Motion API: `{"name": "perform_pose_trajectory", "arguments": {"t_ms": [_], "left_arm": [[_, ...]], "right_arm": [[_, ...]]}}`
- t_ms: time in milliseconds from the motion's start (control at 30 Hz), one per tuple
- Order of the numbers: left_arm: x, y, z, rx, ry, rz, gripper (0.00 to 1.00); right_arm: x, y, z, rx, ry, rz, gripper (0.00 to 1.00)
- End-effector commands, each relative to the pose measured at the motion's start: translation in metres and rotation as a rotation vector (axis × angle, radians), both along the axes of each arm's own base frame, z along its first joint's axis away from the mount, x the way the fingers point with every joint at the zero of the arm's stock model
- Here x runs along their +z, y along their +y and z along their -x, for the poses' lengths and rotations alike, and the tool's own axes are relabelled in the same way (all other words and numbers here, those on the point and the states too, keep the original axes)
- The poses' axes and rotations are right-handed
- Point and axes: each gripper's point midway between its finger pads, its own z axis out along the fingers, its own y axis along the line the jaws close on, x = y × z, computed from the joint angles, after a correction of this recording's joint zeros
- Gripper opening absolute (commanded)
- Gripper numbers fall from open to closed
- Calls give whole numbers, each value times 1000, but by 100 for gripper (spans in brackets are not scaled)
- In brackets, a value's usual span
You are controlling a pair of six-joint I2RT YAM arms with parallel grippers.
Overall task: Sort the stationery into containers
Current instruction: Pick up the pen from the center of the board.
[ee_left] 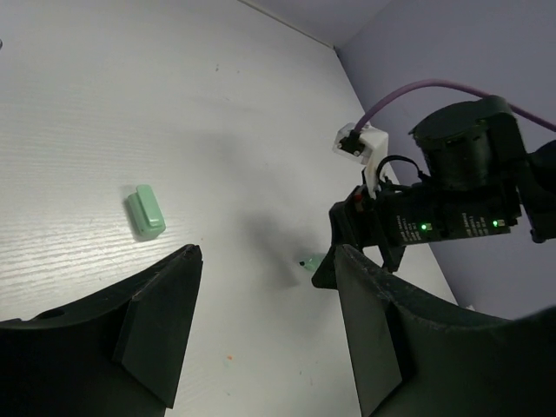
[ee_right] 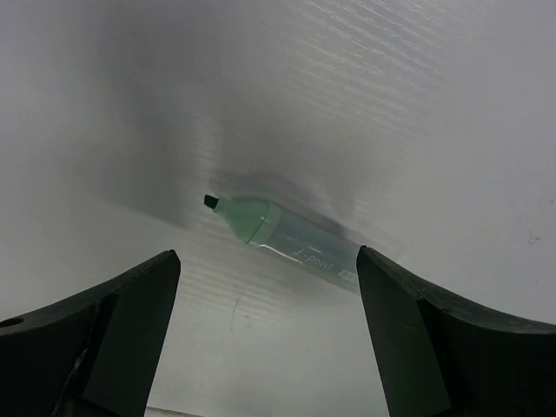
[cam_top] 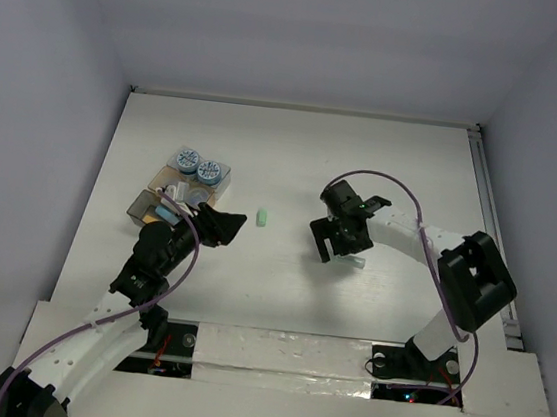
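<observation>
My right gripper is open above the green highlighter's tapered shoulder behind the dark tip. It should come down next and close on that end, which lies below, between the open fingers.
An uncapped green highlighter lies on the white table, just beyond my open right gripper, which hovers over it without touching. In the top view the right gripper is at the table's middle, with the highlighter at its near side. The highlighter's tip also shows in the left wrist view. Its pale green cap lies apart, also seen in the left wrist view. My left gripper is open and empty, as the left wrist view shows. Two see-through boxes sit at the left, one holding two round blue-grey tubs.
The right arm's wrist and purple cable fill the right of the left wrist view. The nearer box holds a blue piece. The table's side walls rise at left and right.
</observation>
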Motion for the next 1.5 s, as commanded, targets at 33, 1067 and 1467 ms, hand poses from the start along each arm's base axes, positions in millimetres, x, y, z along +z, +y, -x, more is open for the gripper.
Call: {"name": "perform_pose_trajectory", "arguments": {"t_ms": [33,1067,1467], "left_arm": [[21,-6,3,-37,-80,21,59],[-31,-97,40,-310,46,-63,53],[-54,-151,13,-303,53,-132,61]], "right_arm": [[-3,0,-9,59,52,-8,88],[52,88,-69,-213,-169,-581,0],[89,104,-49,-211,-188,-810,0]]}}
